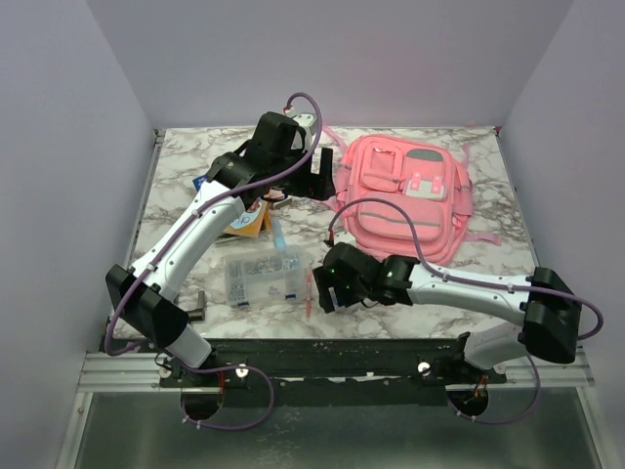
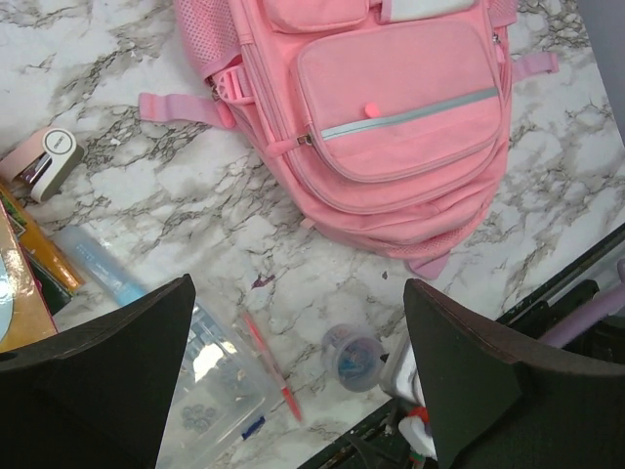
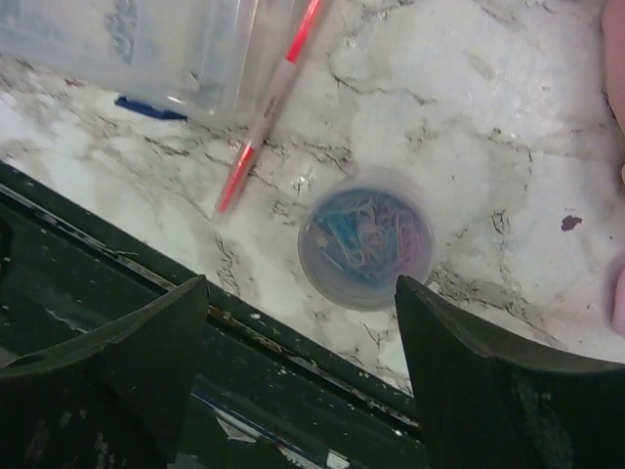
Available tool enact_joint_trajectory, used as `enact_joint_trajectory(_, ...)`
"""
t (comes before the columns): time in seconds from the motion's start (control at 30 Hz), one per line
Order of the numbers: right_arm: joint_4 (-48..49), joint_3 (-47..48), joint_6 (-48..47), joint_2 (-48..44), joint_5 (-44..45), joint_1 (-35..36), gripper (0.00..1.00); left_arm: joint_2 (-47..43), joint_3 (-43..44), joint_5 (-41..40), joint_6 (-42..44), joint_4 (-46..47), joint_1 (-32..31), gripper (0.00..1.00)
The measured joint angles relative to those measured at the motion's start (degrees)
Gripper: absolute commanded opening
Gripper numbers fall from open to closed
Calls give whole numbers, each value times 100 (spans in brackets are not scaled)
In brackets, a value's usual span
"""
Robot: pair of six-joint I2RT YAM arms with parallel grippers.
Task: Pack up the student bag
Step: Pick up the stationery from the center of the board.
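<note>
My right gripper lowers and shifts toward the bag next, its open fingers around the paperclip tub (image 3: 366,241), because the tub sits off-centre ahead of one finger.
The student bag (image 1: 405,195) is a large pink backpack lying flat at the back right of the table, front pockets up; it also fills the top of the left wrist view (image 2: 391,107). My left gripper (image 1: 317,176) is open and empty, held high beside the bag's left edge (image 2: 298,313). My right gripper (image 1: 322,290) is open and empty, low at the table's front edge (image 3: 303,391). A small round tub of coloured paperclips (image 3: 366,239) stands just ahead of its jaws, not touched. A red pen (image 3: 269,107) lies next to the tub.
A clear plastic compartment box (image 1: 262,277) sits left of the pen. A stapler (image 2: 44,161), a clear blue tube (image 2: 98,264) and orange books (image 1: 249,220) lie on the left side. The table's front edge (image 3: 293,332) is right by the tub.
</note>
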Motion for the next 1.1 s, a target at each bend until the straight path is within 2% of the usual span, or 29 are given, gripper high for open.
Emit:
enact_joint_trajectory(0.1,-234,-11,85,20,518,459,89,0,-2,-2,0,7,0,90)
enact_joint_trajectory(0.23,-114,-374,166,-140,1047,597,95,0,-2,13,-2,22,0,90)
enact_joint_trajectory(0.4,376,-1104,146,-382,1368,638,95,0,-4,28,-4,26,0,89)
enact_joint_trajectory(0.8,2785,-2481,-560,-730,2087,1054,88,79,-72,33,-7,72,0,90)
enact_joint_trajectory(1.1,3753,-2758,-863,-649,2354,1139,75,210,-111,35,-7,120,0,90)
